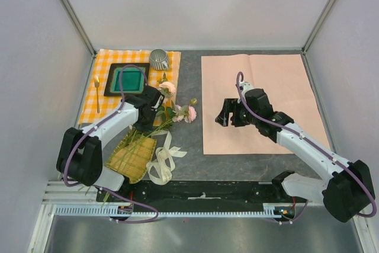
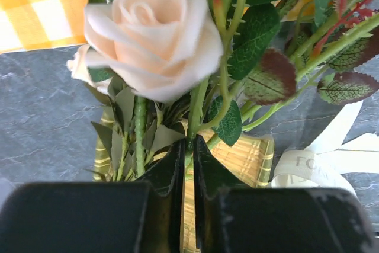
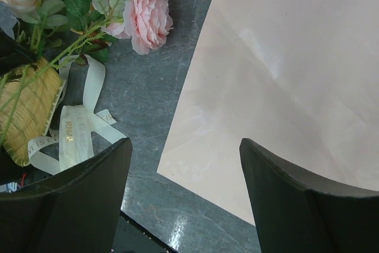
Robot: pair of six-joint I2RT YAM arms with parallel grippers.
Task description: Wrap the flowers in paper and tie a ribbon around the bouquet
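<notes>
My right gripper will move open to the left in the top view, onto the rose's lower green stem [image 1: 137, 138] [image 3: 19, 89], because my left gripper already holds the rose.
The flowers [image 1: 189, 112] lie on the dark table between the checked cloth and the paper, their stems running down-left over a bamboo mat. My left gripper [image 1: 157, 109] sits low over them. In the left wrist view its jaws [image 2: 189, 146] are pinched on a green stem just below a pale rose [image 2: 154, 34]. The pink paper [image 1: 260, 102] lies flat to the right. My right gripper [image 1: 224, 114] hovers open over the paper's left part, and nothing is between its fingers [image 3: 77, 188]. The cream ribbon [image 1: 163, 161] lies looped beside the mat, also visible in the right wrist view [image 3: 77, 128].
An orange-checked cloth [image 1: 106, 63] at the back left carries a green tray [image 1: 129, 79], a metal cup [image 1: 159, 59] and a gold spoon [image 1: 96, 93]. The bamboo mat [image 1: 131, 158] lies near the left arm's base. White walls enclose the table.
</notes>
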